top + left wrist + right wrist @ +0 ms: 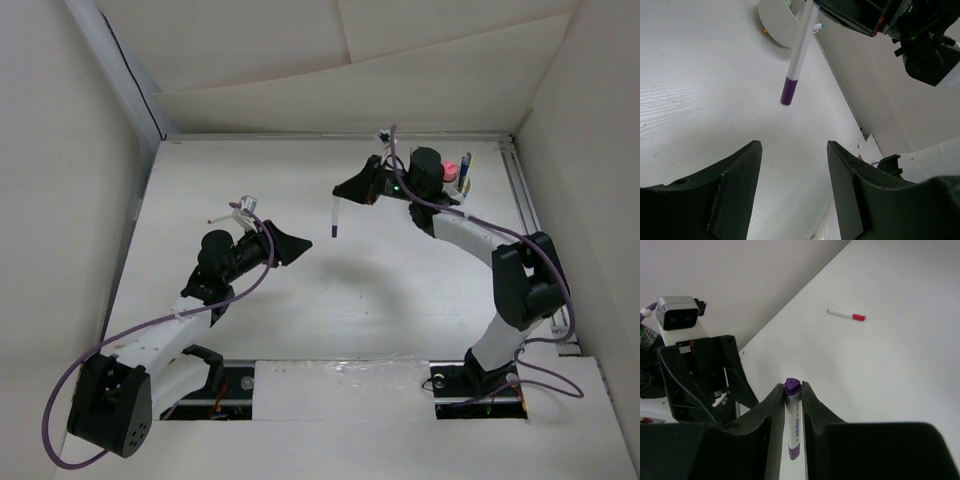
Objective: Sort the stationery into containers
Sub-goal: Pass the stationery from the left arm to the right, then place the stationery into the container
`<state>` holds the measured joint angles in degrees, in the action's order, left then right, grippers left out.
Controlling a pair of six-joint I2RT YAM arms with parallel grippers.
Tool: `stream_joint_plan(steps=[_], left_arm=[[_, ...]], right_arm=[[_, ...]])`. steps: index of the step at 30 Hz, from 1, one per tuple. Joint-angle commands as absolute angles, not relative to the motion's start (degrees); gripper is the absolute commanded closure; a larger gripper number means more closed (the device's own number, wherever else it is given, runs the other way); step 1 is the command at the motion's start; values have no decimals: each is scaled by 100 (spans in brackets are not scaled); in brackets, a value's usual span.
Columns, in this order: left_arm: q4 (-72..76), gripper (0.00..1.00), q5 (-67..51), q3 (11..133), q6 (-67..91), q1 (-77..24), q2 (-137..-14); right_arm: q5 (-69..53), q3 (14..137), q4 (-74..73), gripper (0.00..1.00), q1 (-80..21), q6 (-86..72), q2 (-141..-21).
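The robot's right gripper needs to swing to the right in the top view next, over the round white cup (468,186), and release the marker there, because the cup already has pens in it.
My right gripper (347,190) (793,388) is shut on a white marker with purple ends (335,218) (793,425), which hangs from it above the table's middle. The left wrist view shows the same marker (798,55) hanging ahead of my left gripper (794,148) (296,245), which is open, empty and apart from it. The round white cup (468,186) (776,20) stands at the back right behind the right arm, with a pink-capped item (451,168) and other pens in it. A thin white pen with a red tip (846,315) (220,216) lies on the table at the left.
White walls close in the table on the left, back and right. A metal rail (530,215) runs along the right edge. The left arm's wrist camera (676,312) sits close to my right gripper.
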<state>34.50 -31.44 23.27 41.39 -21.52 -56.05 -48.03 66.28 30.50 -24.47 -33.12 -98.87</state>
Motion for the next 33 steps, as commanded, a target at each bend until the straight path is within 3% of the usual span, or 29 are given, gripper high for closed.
stream_joint_plan(steps=[1, 8, 12, 16, 20, 33], left_arm=[[3753, 49, -3208, 2426, 4113, -2145, -5536], [3753, 49, -3208, 2426, 4113, -2145, -5607], [3753, 49, -3094, 2426, 4166, -2145, -5607], [3490, 52, -2709, 2426, 4228, -2145, -5791], [3174, 57, -2286, 2479, 4341, -2145, -5993], [3032, 58, -1856, 2540, 4342, -2145, -6117]], right_arm=[[-4685, 6399, 3445, 92, -1961, -3164, -9247], [-3439, 5872, 2218, 93, -731, -2488, -8289], [-1640, 5757, 1434, 93, 76, -2320, -7893], [-759, 5564, 1310, 93, 526, -2320, -7770], [-80, 5511, 1310, 93, 580, -2373, -7770], [905, 5827, 1564, 93, 633, -2558, -8507]])
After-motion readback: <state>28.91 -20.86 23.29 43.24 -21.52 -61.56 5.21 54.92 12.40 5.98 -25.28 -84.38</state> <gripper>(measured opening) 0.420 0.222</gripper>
